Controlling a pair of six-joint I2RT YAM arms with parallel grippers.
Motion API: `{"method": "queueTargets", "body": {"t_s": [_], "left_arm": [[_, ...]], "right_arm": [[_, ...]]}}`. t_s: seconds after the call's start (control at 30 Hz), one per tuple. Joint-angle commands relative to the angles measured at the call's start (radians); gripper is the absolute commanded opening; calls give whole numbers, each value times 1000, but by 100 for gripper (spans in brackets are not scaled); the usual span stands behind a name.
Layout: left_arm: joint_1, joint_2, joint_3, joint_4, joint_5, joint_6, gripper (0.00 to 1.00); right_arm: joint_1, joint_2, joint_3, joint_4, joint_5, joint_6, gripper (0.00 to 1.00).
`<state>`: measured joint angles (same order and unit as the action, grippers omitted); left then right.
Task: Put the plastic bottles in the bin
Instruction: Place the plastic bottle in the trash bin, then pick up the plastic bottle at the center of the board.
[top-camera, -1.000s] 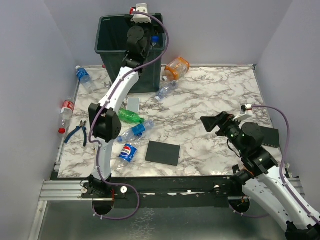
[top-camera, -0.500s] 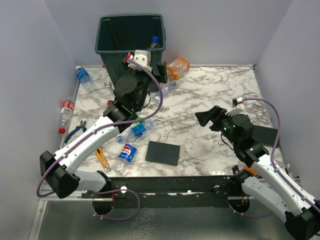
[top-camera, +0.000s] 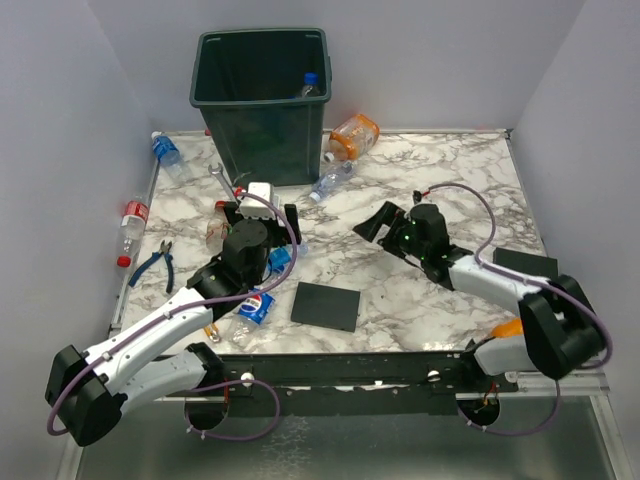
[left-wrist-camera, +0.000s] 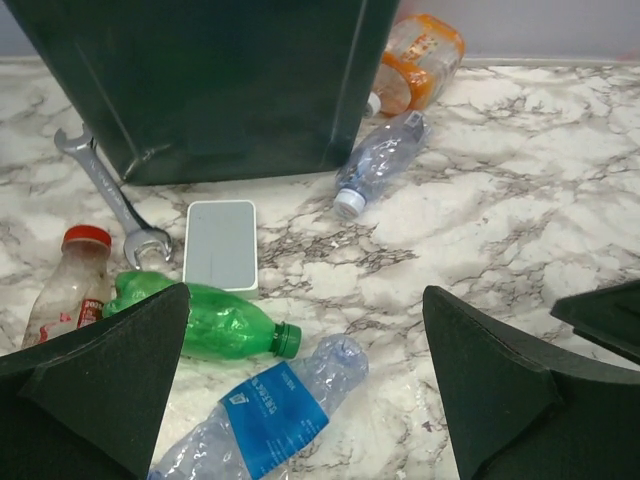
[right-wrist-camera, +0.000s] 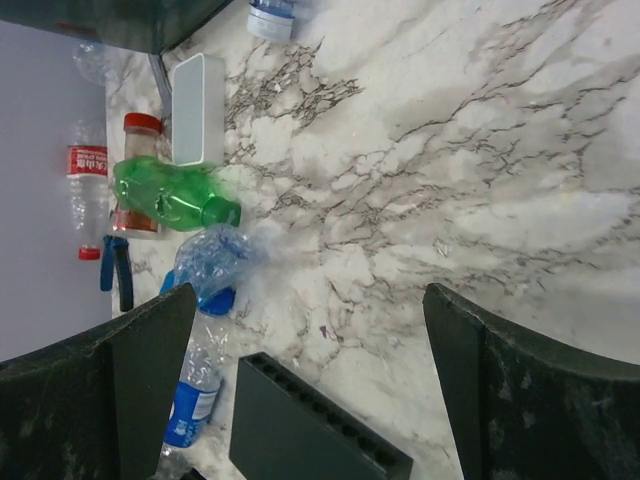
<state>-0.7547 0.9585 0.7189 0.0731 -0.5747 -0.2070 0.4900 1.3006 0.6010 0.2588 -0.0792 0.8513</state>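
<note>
The robot's right gripper will move outward and down toward the bin's corner and close around the clear bottle's body, as only bare tabletop lies between the gripper and the bottle.
The dark green bin (top-camera: 262, 100) stands at the back left with one bottle (top-camera: 310, 85) inside. My left gripper (top-camera: 262, 217) hangs open low over the table, nothing between its fingers. Just ahead of it lie a green bottle (left-wrist-camera: 210, 325) and a crushed blue-label bottle (left-wrist-camera: 270, 410). A red-capped bottle (left-wrist-camera: 70, 285) lies to their left. A clear bottle (left-wrist-camera: 380, 165) and an orange bottle (left-wrist-camera: 420, 60) lie by the bin's right corner. My right gripper (top-camera: 376, 224) is open and empty at mid-table, facing left toward the crushed bottle (right-wrist-camera: 210, 262). A Pepsi bottle (top-camera: 256, 305) lies near the front.
A wrench (left-wrist-camera: 110, 195) and a pale flat box (left-wrist-camera: 220, 243) lie in front of the bin. Blue pliers (top-camera: 155, 262) sit at the left edge. A flat black plate (top-camera: 326, 305) lies front centre. Two more bottles (top-camera: 165, 152) (top-camera: 130, 225) lie along the left edge.
My left arm has come down from over the bin to low above the table near the green bottle. My right arm has reached left toward mid-table. Both grippers stayed open.
</note>
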Motion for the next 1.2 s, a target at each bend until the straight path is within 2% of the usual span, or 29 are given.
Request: {"method": "queueTargets", "body": {"t_s": [0.0,0.2,0.37,0.47,0.83,1.17], "left_arm": [[-1,-13,-36,1,-67,-79,99],[-2,-39,-55,-1,-65,-63,99],[-3,-55,-63,2,-71,-51,99],[-2,-46,-63,2,-56,-58,99],[-2,-14,-52,3,-36,-55,99],[-2,-9,-48,1,-27,-52,99]], "right_arm": [[1,201,125,149,-44,111,99],[-33,496,370,183,14,199,98],[-88,718,522,253,-4,343,94],[-99,819,621,237,-12,372,92],[-110,1037,885,134,-24,379,87],[-103,1128,975,112,-49,430,69]]}}
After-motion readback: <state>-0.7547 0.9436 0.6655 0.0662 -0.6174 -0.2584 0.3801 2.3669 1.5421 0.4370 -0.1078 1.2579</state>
